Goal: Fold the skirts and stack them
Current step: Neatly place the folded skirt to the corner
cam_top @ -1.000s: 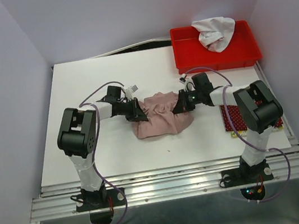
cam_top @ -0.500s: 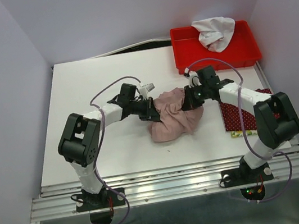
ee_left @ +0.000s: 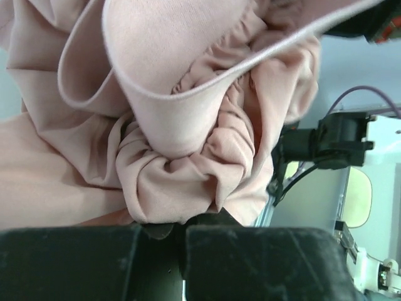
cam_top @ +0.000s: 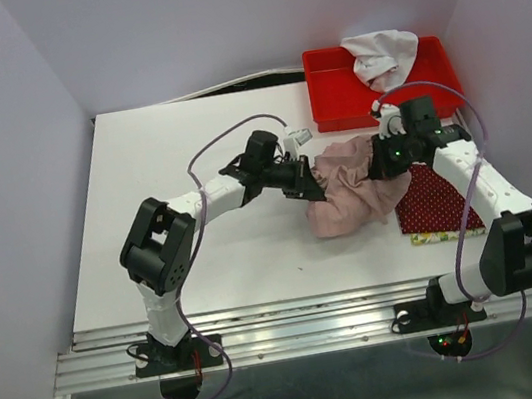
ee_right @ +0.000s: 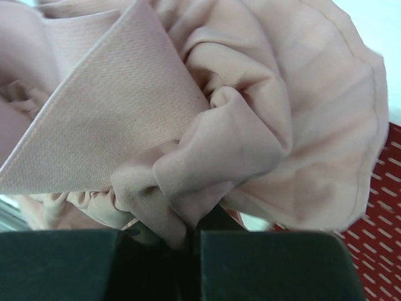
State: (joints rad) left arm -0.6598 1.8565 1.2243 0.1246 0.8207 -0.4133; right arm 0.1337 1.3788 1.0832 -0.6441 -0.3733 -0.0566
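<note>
Next, my left gripper shifts toward the dark red dotted skirt [cam_top: 439, 202] and releases the dusty-pink skirt's end, since the dark red skirt lies to the gripper's right in the top view.
The dusty-pink pleated skirt [cam_top: 351, 191] hangs bunched between my two grippers at the right of the table. My left gripper [cam_top: 311, 189] is shut on its left end; the gathered cloth [ee_left: 188, 169] fills the left wrist view. My right gripper [cam_top: 382, 165] is shut on its right end, the cloth [ee_right: 250, 125] folded above its jaws. The skirt's right part overlaps the dark red dotted skirt [cam_top: 439, 202], which lies flat at the table's right edge and shows in the right wrist view [ee_right: 376, 244]. A yellow-green patterned skirt [cam_top: 420, 237] peeks out from under the red one.
A red tray [cam_top: 436, 91] stands at the back right with a white cloth [cam_top: 380, 58] in it. The table's right edge runs just beyond the red skirt. White tabletop [cam_top: 168, 154] spreads to the left.
Both grippers have carried the pink skirt to the right, from the table's middle onto the edge of the dark red skirt. Both arms have stretched out rightward.
</note>
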